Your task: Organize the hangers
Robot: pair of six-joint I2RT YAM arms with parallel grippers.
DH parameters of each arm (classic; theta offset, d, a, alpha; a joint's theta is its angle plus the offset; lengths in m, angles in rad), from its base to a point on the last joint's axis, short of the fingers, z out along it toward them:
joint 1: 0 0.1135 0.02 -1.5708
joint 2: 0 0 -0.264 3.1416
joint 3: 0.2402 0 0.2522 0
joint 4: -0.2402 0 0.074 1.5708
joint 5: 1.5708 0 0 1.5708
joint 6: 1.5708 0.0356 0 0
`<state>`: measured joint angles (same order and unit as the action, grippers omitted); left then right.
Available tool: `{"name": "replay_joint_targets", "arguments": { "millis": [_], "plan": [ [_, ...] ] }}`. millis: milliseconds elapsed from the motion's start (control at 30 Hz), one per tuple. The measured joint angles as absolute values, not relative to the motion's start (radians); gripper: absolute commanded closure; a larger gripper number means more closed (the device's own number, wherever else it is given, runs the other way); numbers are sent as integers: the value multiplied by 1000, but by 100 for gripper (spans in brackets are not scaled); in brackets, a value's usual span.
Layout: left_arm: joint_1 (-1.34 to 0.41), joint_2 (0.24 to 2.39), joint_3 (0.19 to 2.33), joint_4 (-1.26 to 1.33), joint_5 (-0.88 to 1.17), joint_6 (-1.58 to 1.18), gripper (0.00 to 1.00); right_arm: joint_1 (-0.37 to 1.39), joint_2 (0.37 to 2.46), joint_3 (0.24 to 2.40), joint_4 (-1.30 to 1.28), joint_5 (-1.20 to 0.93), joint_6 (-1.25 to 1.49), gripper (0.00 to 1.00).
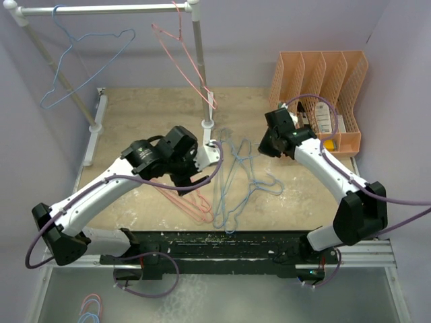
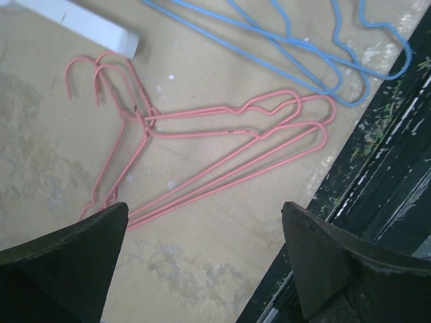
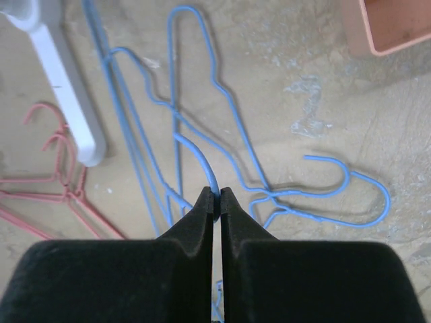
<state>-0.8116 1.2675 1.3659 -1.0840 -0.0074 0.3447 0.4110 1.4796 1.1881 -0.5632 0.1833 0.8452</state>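
Note:
My right gripper already holds the blue hanger's curved wire. I should next lower my left gripper past the pink hangers onto the near part of the blue hanger.
Several light blue hangers (image 1: 232, 188) and a few pink-red hangers (image 1: 195, 202) lie on the table between my arms. One blue hanger (image 1: 70, 46) and one pink hanger (image 1: 182, 33) hang on the white rack's bar. My right gripper (image 3: 214, 198) is shut on the curved wire of a blue hanger (image 3: 209, 175), low over the blue pile (image 3: 269, 194); it also shows in the top view (image 1: 262, 145). My left gripper (image 2: 205, 215) is open and empty above the pink hangers (image 2: 145, 121); it also shows in the top view (image 1: 190, 176).
The white pole rack (image 1: 108, 10) stands at the back left, and its foot (image 3: 67, 101) reaches forward beside the hangers. An orange slotted file holder (image 1: 323, 74) stands at the back right. The black front edge of the table (image 2: 384, 155) runs close to the left gripper.

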Motion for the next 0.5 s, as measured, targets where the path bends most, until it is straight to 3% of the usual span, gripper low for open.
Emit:
{"name": "replay_joint_targets", "arguments": {
  "millis": [500],
  "plan": [
    [-937,1380,1238,-733,45,189,1,411,1451,1318,-574,147,907,100]
  ]
}}
